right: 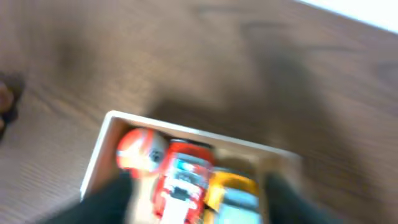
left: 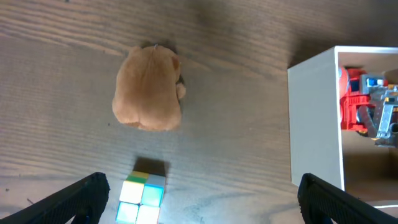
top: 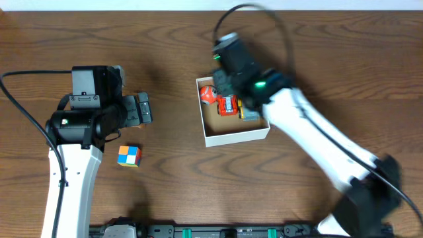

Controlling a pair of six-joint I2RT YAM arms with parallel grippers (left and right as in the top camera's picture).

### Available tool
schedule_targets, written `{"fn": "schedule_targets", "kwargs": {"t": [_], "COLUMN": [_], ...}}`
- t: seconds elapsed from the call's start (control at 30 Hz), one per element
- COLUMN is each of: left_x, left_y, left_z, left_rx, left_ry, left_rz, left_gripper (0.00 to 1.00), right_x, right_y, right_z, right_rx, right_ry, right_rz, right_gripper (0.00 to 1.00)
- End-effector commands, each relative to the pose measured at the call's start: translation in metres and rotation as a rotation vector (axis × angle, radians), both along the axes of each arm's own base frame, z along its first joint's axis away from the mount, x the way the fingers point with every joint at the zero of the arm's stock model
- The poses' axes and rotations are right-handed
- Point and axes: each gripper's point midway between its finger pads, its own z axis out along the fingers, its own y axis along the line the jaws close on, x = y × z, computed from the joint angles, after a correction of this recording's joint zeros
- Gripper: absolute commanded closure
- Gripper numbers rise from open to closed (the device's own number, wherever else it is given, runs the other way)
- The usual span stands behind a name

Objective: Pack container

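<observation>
The colour cube (top: 129, 157) (left: 140, 200) is below and back toward the base, so next I need to lower my left gripper's open fingers and draw them back until they are around the cube's sides.
The container (top: 236, 137) is a small white-walled box with a brown inside, at the table's middle. It holds a red and white ball (top: 208, 94), a red toy truck (top: 228, 104) and a yellow toy (top: 248, 114). My right gripper (top: 228, 74) hovers over the box's far side. In the blurred right wrist view its fingers (right: 199, 205) are spread wide and empty above the ball (right: 140, 152) and truck (right: 183, 177). My left gripper (left: 214, 202) is open and empty over bare table. A brown plush toy (left: 148, 89) and a coloured cube (left: 142, 196) lie ahead of it, with the container's wall (left: 314, 124) to the right.
The cube (top: 129, 156) lies on the table left of the container, near the left arm. The left arm's body (top: 86, 119) covers part of the table's left side. The right arm (top: 324, 142) stretches from the lower right to the container.
</observation>
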Motion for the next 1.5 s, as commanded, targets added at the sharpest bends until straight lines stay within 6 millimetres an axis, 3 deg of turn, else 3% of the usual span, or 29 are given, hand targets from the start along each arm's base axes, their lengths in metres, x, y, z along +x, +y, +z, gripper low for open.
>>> {"fn": "schedule_targets", "kwargs": {"t": [0.0,0.13,0.27,0.33,0.53,0.63,0.9,1.33,1.47], "left_x": [-0.001,-0.017,-0.035,-0.051,-0.072,-0.075,-0.084,-0.068,-0.071], "left_y": [0.005,0.023,0.025,0.025,0.025,0.025,0.025,0.026,0.025], "left_z": [0.004,-0.005,-0.017,-0.032,-0.078,-0.100,-0.151,-0.188,-0.199], "left_rx": [0.025,0.147,0.159,0.153,0.141,0.140,0.130,0.131,0.132], "left_ry": [-0.001,0.076,0.175,0.266,0.409,0.422,0.435,0.474,0.518], "left_rz": [0.016,0.009,0.009,0.017,0.042,0.041,0.075,0.075,0.072], "left_gripper": [0.02,0.02,0.02,0.02,0.02,0.02,0.02,0.02,0.02], "right_x": [0.000,-0.024,-0.043,-0.048,-0.051,-0.055,-0.059,-0.064,-0.064], "right_y": [-0.061,-0.143,-0.208,-0.232,-0.266,-0.274,-0.275,-0.274,-0.274], "right_z": [0.049,0.060,0.054,0.045,0.026,0.018,-0.007,-0.020,-0.020], "right_rx": [0.067,0.086,0.099,0.109,0.170,0.154,0.125,0.116,0.111], "right_ry": [-0.051,0.029,0.126,0.179,0.261,0.289,0.362,0.395,0.394], "right_rz": [-0.211,-0.431,-0.581,-0.623,-0.657,-0.671,-0.669,-0.670,-0.664], "right_gripper": [0.01,0.01,0.01,0.01,0.01,0.01,0.01,0.01,0.01]}}
